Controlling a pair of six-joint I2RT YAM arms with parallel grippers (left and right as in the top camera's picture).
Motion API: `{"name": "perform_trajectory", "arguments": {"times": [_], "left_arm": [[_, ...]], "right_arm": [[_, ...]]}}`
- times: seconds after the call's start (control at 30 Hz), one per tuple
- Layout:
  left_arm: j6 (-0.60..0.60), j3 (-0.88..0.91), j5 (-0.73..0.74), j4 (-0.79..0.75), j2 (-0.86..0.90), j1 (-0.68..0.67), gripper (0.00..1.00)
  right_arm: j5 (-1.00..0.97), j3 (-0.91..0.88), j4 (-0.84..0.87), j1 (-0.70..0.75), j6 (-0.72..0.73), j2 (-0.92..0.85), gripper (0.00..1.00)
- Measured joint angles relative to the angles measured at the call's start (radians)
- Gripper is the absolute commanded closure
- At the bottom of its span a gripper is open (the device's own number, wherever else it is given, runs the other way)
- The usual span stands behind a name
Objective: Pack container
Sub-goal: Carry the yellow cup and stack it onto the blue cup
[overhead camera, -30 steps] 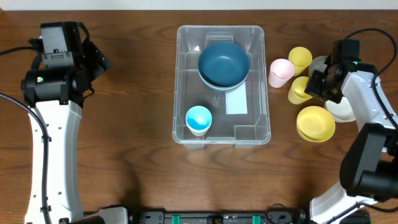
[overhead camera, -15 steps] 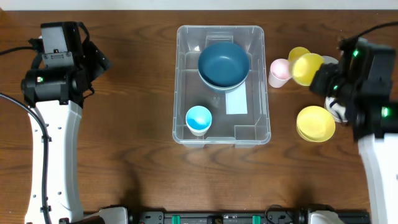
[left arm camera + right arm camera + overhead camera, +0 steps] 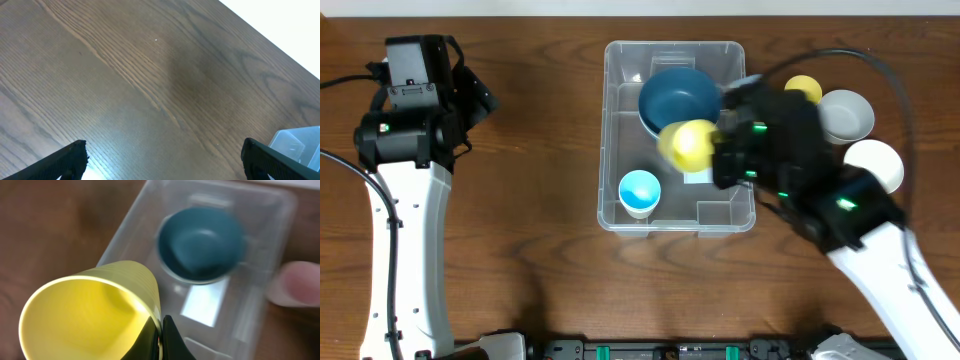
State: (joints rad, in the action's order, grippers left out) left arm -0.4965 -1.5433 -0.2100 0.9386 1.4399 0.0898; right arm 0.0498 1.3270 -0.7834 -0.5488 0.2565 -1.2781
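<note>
My right gripper should next move the yellow cup to the left in the overhead view and lower it inside the light blue cup's empty opening [image 3: 640,187], which is below.
The clear plastic container [image 3: 611,130] stands mid-table, holding a dark blue bowl [image 3: 678,98] at its far end and a light blue cup [image 3: 640,190] near its front left. My right gripper [image 3: 161,330] is shut on the rim of a yellow cup [image 3: 685,145], which hangs above the container's middle. The right wrist view shows that yellow cup [image 3: 90,312] up close, with the container [image 3: 125,240], the blue bowl [image 3: 202,245] and a white label [image 3: 202,300] below it. My left gripper [image 3: 162,155] is open over bare wood, left of the container.
Right of the container are another yellow cup [image 3: 803,88] and two white bowls [image 3: 846,115] [image 3: 876,162]. A pink cup [image 3: 300,282] stands just outside the container's right wall. The right arm covers the container's right side from above.
The right arm lifted the yellow cup from the group on the right and carried it left over the container. The white bowls are now uncovered. The left arm has not moved.
</note>
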Motion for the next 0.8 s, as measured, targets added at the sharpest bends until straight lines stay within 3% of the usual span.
{"name": "perform_trajectory", "arguments": {"times": [0.37,0.8], "left_arm": [[0.000,0.000,0.000,0.000,0.000,0.000,0.02],[0.000,0.000,0.000,0.000,0.000,0.000,0.02]], "right_arm": [[0.002,0.000,0.051,-0.179,-0.002,-0.284,0.99],[-0.004,0.000,0.040,-0.187,-0.002,-0.304,0.99]]}}
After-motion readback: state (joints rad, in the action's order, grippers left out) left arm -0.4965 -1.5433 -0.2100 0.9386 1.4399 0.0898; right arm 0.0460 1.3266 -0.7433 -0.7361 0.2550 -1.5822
